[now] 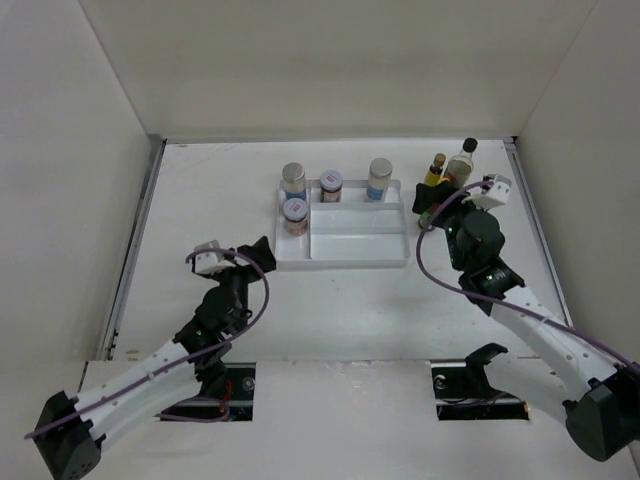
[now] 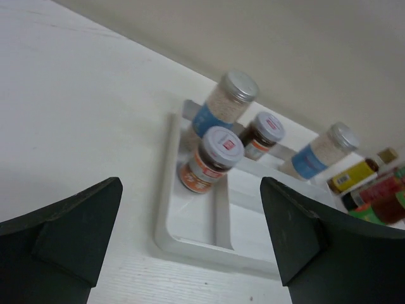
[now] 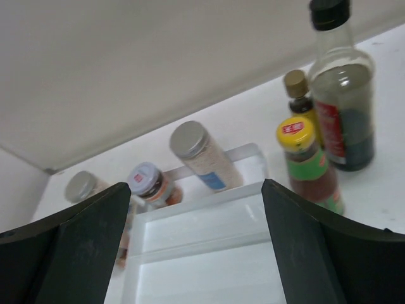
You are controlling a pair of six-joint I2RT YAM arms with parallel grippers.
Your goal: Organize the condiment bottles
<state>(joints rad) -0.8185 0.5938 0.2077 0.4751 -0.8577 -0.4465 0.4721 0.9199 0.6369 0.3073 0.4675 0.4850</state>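
Observation:
I need to move my right gripper to the right in the wrist view and tip it down onto the yellow cap, because the green-label bottle is outside the tray.
A white tray holds four grey-lidded jars along its back and left. These are a tall blue-label jar, a reddish jar, a second reddish jar and a second tall blue-label jar. Right of the tray stand a yellow-capped bottle and the tall clear black-capped bottle. The right wrist view shows the clear bottle, a gold-capped bottle and a yellow-capped green-label bottle. My right gripper is open and empty at the tray's right edge. My left gripper is open and empty at the tray's front left corner.
White walls enclose the table on the left, back and right. A metal strip runs along the left edge. The tray's two long front compartments hold nothing. Two dark cut-outs sit at the near edge by the arm bases.

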